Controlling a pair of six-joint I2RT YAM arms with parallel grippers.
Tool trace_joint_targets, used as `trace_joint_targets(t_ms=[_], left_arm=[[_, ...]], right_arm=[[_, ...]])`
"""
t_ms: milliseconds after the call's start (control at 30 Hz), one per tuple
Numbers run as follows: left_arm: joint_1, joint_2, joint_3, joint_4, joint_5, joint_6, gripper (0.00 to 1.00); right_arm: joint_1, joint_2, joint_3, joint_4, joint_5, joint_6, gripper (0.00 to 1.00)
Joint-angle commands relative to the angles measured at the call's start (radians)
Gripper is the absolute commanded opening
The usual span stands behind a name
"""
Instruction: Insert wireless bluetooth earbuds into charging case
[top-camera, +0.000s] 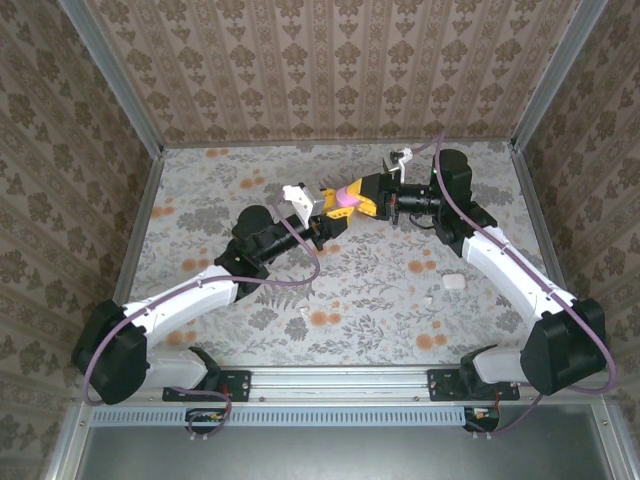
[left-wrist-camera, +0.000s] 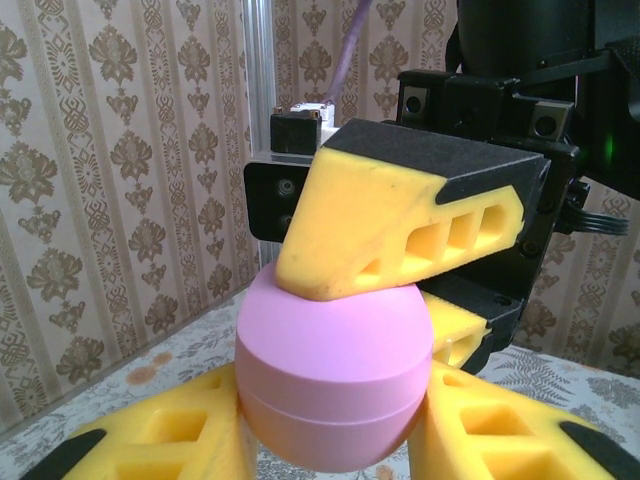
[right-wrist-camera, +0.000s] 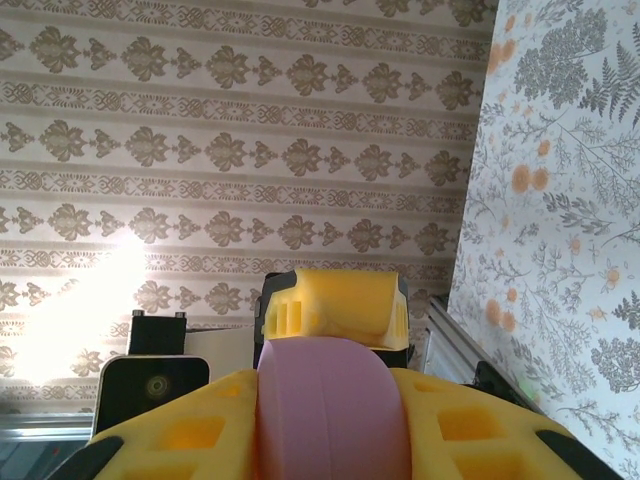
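Observation:
My right gripper lowers next with fingers tipping down and releases the pink container (top-camera: 343, 197) on the bare middle of the tabletop, since that clear spot lies below.
A pink egg-shaped container (top-camera: 343, 197) with a seam round its middle hangs above the table's far middle, held from both sides. My left gripper (top-camera: 333, 214) is shut on it, its yellow fingers (left-wrist-camera: 180, 435) flanking the pink body (left-wrist-camera: 335, 370). My right gripper (top-camera: 358, 203) is shut on the same pink container (right-wrist-camera: 330, 410), and one of its fingers (left-wrist-camera: 400, 210) presses the top. The white charging case (top-camera: 455, 282) lies on the table at the right. One white earbud speck (top-camera: 425, 298) lies just left of the case, and another (top-camera: 305, 313) lies near the front middle.
The floral tabletop (top-camera: 200, 190) is fenced by patterned walls with metal corner posts (top-camera: 110, 75). A metal rail (top-camera: 330, 378) runs along the near edge between the arm bases. Both arms cross the middle of the table.

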Motion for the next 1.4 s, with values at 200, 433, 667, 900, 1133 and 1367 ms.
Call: trace_joint_targets(t_ms=[200, 433, 667, 900, 1133, 1367], left_arm=[[0.007, -0.028, 0.015, -0.074, -0.013, 0.034, 0.69], [0.009, -0.118, -0.070, -0.125, -0.129, 0.050, 0.74], [0.020, -0.208, -0.096, -0.195, -0.255, 0.074, 0.75], [0.045, -0.281, -0.135, -0.220, -0.294, 0.054, 0.75], [0.054, -0.345, -0.152, -0.256, -0.319, 0.057, 0.75], [0.061, -0.363, -0.159, -0.270, -0.323, 0.056, 0.76]], right_arm=[[-0.037, -0.070, -0.043, -0.012, 0.165, -0.082, 0.23], [-0.039, -0.056, -0.110, -0.088, 0.449, -0.167, 0.24], [-0.033, 0.103, -0.202, 0.005, 0.587, -0.141, 0.24], [0.008, 0.333, -0.149, 0.007, 0.608, -0.198, 0.23], [0.043, 0.535, -0.058, 0.046, 0.616, -0.195, 0.21], [0.054, 0.635, -0.012, 0.084, 0.681, -0.170, 0.22]])
